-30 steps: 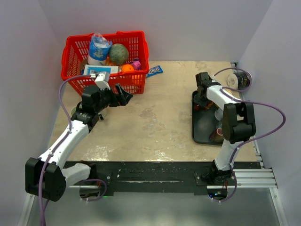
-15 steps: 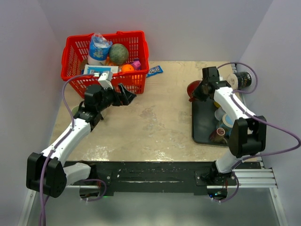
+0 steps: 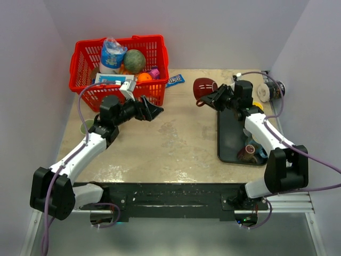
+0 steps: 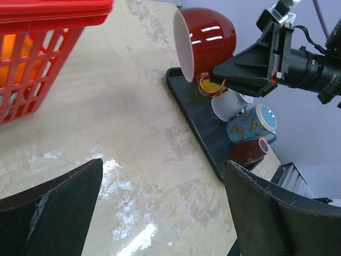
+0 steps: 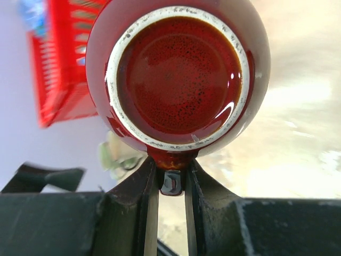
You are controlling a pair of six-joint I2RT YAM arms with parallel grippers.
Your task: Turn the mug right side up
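Note:
The handle's side by the mug's opening is free, so the robot's left gripper will next rise and tilt level toward the mug's white opening, onto the handle below.
My right gripper [image 3: 209, 98] is shut on the handle of a dark red mug [image 3: 203, 87] and holds it in the air, on its side, left of the black tray [image 3: 230, 144]. In the left wrist view the mug [image 4: 209, 41] shows its white inside facing left. In the right wrist view its round base [image 5: 178, 80] faces the camera and my fingers [image 5: 145, 198] pinch the handle. My left gripper [image 3: 154, 111] is open and empty, in front of the red basket [image 3: 85, 92], well left of the mug.
The tray holds several other cups: a white one [image 4: 228, 104], a blue patterned one [image 4: 250, 124] and a dark red one [image 4: 249, 151]. The basket is full of groceries. A blue packet [image 3: 175, 80] lies to the right of it. A tape roll [image 3: 273, 90] sits at far right.
My right gripper has lifted the red mug off the tray, carried it up and left, and tipped it onto its side. My left gripper has moved a little right.

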